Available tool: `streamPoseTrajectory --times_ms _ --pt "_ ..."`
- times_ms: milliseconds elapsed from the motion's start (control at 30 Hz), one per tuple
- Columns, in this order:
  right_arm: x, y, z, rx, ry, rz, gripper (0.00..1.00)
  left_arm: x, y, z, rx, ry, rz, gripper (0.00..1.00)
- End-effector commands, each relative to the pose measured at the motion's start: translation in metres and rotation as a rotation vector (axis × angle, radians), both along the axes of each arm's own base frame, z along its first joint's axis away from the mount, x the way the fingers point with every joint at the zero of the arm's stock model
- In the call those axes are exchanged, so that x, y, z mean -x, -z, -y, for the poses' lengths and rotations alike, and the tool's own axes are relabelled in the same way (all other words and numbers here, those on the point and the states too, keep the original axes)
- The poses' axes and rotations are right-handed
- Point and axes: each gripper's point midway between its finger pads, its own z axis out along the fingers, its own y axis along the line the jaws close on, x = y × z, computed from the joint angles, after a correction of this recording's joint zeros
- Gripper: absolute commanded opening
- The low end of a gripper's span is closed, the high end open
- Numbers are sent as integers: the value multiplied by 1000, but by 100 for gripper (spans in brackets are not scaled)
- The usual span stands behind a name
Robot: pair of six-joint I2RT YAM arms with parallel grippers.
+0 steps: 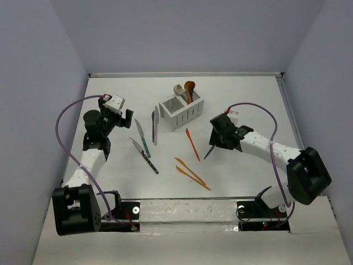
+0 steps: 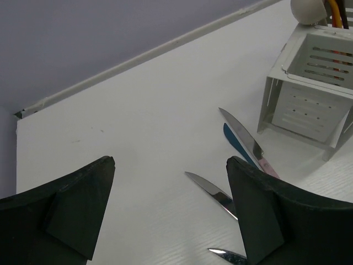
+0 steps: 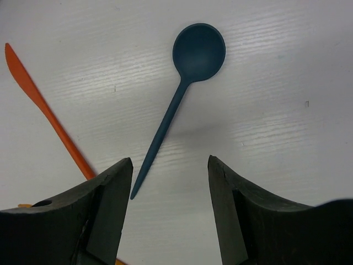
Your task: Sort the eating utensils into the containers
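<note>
The dark blue spoon (image 3: 187, 72) is lying flat on the tabletop below my open fingers. My right gripper should move down next onto the spoon's handle just short of the spoon's bowl (image 3: 175, 104).
The white slotted containers (image 1: 181, 112) (image 2: 314, 94) stand at the back centre, with a beige spoon and two orange-brown spoons (image 1: 178, 89) (image 2: 309, 10) upright in the right compartment. My right gripper (image 1: 217, 142) (image 3: 170, 161) hangs open low over a dark blue spoon (image 1: 209, 153) (image 3: 187, 72) lying flat, its handle tip beside the left finger. An orange knife (image 1: 192, 143) (image 3: 44, 110) lies to its left. My left gripper (image 1: 118, 120) (image 2: 171, 163) is open and empty, left of several knives (image 1: 155, 125) (image 2: 242, 138).
A teal-handled knife (image 1: 143, 138) and a black-handled knife (image 1: 144, 156) lie left of centre. Two orange utensils (image 1: 191, 174) lie side by side toward the front. Grey walls close in the table on three sides, with a raised rim (image 2: 138, 58) along the back edge.
</note>
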Motion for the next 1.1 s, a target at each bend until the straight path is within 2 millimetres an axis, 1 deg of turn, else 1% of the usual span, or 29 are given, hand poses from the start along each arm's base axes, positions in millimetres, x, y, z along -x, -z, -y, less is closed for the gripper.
streamPoseTrajectory --times_ms 0,33,133,167,200,300,367,400,433,467,500,533,600,633,700,733,800,833,867,967,1000,1033,1067 --pt "-5 6 -6 -35 60 -4 63 7 22 -3 -84 22 -240 94" --pt "-6 8 -6 -36 62 -2 63 5 21 -4 -94 24 -251 94" --pt "-15 9 -14 -48 55 6 62 8 30 -7 -123 12 -295 93" --pt "-16 14 -15 -37 53 -6 62 9 33 -9 -133 -5 -309 93" --pt "-21 13 -17 -33 55 -2 62 8 35 -10 -138 -8 -319 93" --pt "-30 25 -13 -6 78 -21 61 11 34 -8 -135 -5 -330 93" --pt "-34 30 -11 5 89 -26 59 13 28 -7 -131 -5 -311 94" --pt "-35 38 -11 14 91 -38 59 14 26 -6 -133 -4 -305 94" --pt "-40 43 -6 7 106 -42 58 17 21 -7 -137 -5 -288 95" --pt "-42 47 -6 -4 108 -50 57 17 19 -7 -141 -8 -280 95" --pt "-41 52 -12 -20 84 -71 57 18 17 -9 -146 -17 -273 95" --pt "-39 65 -13 -8 75 -101 56 19 15 -10 -149 -21 -264 95" --pt "-39 73 -16 -5 66 -124 50 21 17 -12 -159 -34 -265 96" --pt "-38 79 -15 6 71 -138 42 23 14 -13 -165 -37 -256 96" --pt "-32 85 -9 21 86 -149 27 25 15 -15 -179 -45 -251 97" --pt "-31 85 -7 24 91 -147 15 28 14 -16 -185 -50 -244 97" --pt "-28 80 -1 30 105 -127 3 29 14 -19 -201 -57 -236 98" --pt "-27 76 2 34 107 -117 0 30 13 -19 -202 -61 -232 98" --pt "-27 71 3 36 108 -103 0 31 14 -20 -201 -65 -234 99" --pt "-39 31 9 40 98 7 0 29 15 -21 -198 -72 -244 99" --pt "-46 2 11 49 74 84 0 28 15 -19 -195 -64 -247 99" --pt "-60 -28 7 35 55 166 0 28 15 -19 -194 -61 -246 99" --pt "-69 -52 6 34 31 237 0 27 14 -17 -196 -50 -242 99"
